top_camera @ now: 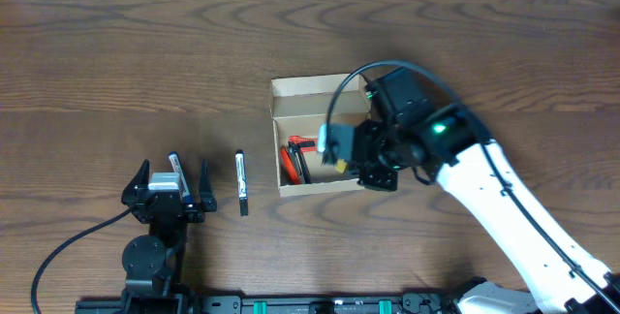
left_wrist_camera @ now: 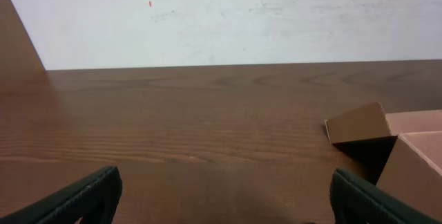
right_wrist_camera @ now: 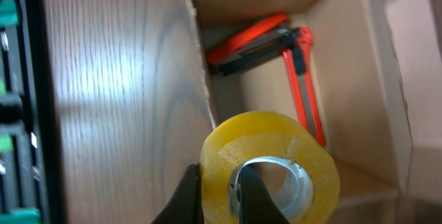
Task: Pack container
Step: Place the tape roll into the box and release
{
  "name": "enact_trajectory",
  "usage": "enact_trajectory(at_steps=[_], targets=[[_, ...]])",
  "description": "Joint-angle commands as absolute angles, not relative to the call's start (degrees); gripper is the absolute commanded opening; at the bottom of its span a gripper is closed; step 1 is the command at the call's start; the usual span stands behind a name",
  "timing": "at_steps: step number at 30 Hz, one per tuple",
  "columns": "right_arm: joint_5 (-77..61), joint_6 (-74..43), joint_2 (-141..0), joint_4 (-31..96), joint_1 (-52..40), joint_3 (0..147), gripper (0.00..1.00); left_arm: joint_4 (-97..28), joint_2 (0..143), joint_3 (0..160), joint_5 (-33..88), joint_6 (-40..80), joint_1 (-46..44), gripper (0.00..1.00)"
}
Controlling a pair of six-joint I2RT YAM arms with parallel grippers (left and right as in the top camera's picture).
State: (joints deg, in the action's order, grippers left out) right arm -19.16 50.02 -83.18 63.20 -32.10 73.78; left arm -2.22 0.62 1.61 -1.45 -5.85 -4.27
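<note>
My right gripper lowers into the box next and releases the yellow tape roll (right_wrist_camera: 276, 141) on the box's bare bottom beside the cutters, since that patch lies empty.
The container (top_camera: 287, 91) is an open tan cardboard box at the table's middle, lid flap toward the far side; it also shows in the right wrist view (right_wrist_camera: 376, 79) and at the right edge of the left wrist view (left_wrist_camera: 407, 148). Red and black cutters (right_wrist_camera: 304, 86) lie inside it. My right gripper (right_wrist_camera: 221, 193) is shut on a yellow tape roll (right_wrist_camera: 276, 141), one finger through its core, just above the box's near wall; the roll shows overhead (top_camera: 339, 144). My left gripper (top_camera: 172, 193) is open and empty at the near left, raised above the table.
A black pen (top_camera: 241, 182) lies on the table between the left gripper and the box. Another pen (top_camera: 175, 166) lies by the left gripper. A black rail (right_wrist_camera: 21, 99) runs along the table's near edge.
</note>
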Motion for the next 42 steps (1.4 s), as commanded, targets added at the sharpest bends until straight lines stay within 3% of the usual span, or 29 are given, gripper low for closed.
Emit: enact_trajectory(at_steps=[1, 15, 31, 34, 35, 42], targets=[[-14.5, 56.9, -86.5, 62.3, -33.9, 74.5, 0.01, -4.3, 0.3, 0.3, -1.4, -5.5, -4.1, 0.95], [-7.8, 61.8, -97.4, 49.5, -33.3, 74.5, 0.01, -4.3, 0.3, 0.3, -1.4, -5.5, -4.1, 0.95], [-10.5, 61.8, -108.2, 49.3, -33.2, 74.5, 0.02, -4.3, 0.3, 0.3, -1.4, -5.5, -4.1, 0.95], [-10.6, 60.1, -108.2, 49.2, -33.2, 74.5, 0.37, -4.3, 0.3, 0.3, -1.4, -5.5, -4.1, 0.95], [-10.6, 59.8, -108.2, 49.2, -33.2, 74.5, 0.4, -4.3, 0.3, 0.3, -1.4, -5.5, -4.1, 0.95], [-11.7, 58.1, -106.6, 50.3, -33.2, 75.4, 0.4, -4.2, 0.3, 0.3, -1.5, -5.6, -4.1, 0.95]])
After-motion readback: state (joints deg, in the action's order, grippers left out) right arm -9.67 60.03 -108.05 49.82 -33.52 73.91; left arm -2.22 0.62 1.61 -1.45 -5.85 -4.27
